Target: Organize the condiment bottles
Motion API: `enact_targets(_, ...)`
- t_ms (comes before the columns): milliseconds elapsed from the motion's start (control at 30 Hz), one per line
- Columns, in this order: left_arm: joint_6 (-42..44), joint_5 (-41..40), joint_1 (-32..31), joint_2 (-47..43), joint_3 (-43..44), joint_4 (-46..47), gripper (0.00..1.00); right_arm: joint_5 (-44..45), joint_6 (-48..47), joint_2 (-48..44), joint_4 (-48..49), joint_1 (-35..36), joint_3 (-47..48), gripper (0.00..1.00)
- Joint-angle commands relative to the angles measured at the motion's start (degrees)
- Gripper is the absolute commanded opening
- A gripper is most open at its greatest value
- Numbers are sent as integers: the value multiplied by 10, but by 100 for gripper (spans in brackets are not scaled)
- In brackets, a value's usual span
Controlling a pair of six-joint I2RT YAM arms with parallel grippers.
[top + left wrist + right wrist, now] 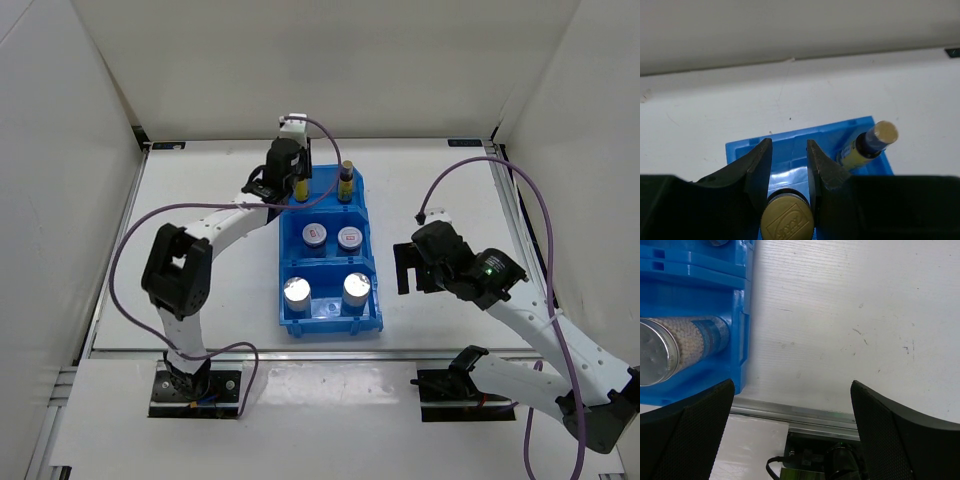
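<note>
I should next lower my left gripper to the bottom of the bin's far section, clear beside the other amber bottle, and release its bottle there.
A blue three-compartment bin (283,262) sits mid-table. Its far compartment holds two small amber gold-capped bottles. My left gripper (290,183) is shut on the left one (300,189); in the left wrist view its gold cap (787,218) sits between the fingers (760,165) of the gripper (789,146). The other amber bottle (866,146) (346,182) stands free at the right. Two white jars (315,235) (349,237) fill the middle compartment, and two silver-topped cylinders (297,292) (357,287) the near one. My right gripper (405,268) (792,390) hangs open and empty, right of the bin (700,270), beside a cylinder (690,340).
White walls enclose the table on three sides. An aluminium rail (805,415) runs along the near table edge below my right gripper. Purple cables (130,250) loop from both arms.
</note>
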Motion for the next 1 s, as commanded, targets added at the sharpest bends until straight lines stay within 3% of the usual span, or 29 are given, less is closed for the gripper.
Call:
enact_targets(0,-10,32,9,9,40,52,11,17,4,-7,5,-1,-4,100)
enact_targets(167,-21,44,21,71,40,91,11,17,9,-2,5,-1,-4,100)
enact_targets(367,-26,44,26,117,40,110,27,28,9,3,-1,-1,-4,100)
enact_targets(400,-32,44,26,117,40,110,41,28,15,9,-1,-1,-4,100)
enact_targets(433,-32,44,26,117,35,110,42,28,15,9,-1,-1,-4,100)
enact_targets(533,-32,50,26,117,35,110,65,34,16,9,-1,-1,-4,100)
enact_targets(567,-32,50,26,117,29,110,86,34,16,15,-1,-1,-4,100)
enact_targets(600,-32,50,26,117,29,110,97,34,16,15,-1,-1,-4,100)
enact_targets(800,-14,31,26,27,17,86,100,48,27,27,-17,-1,7,100)
enact_targets(967,-1,10,26,-98,24,-38,100,48,27,27,-17,-1,14,100)
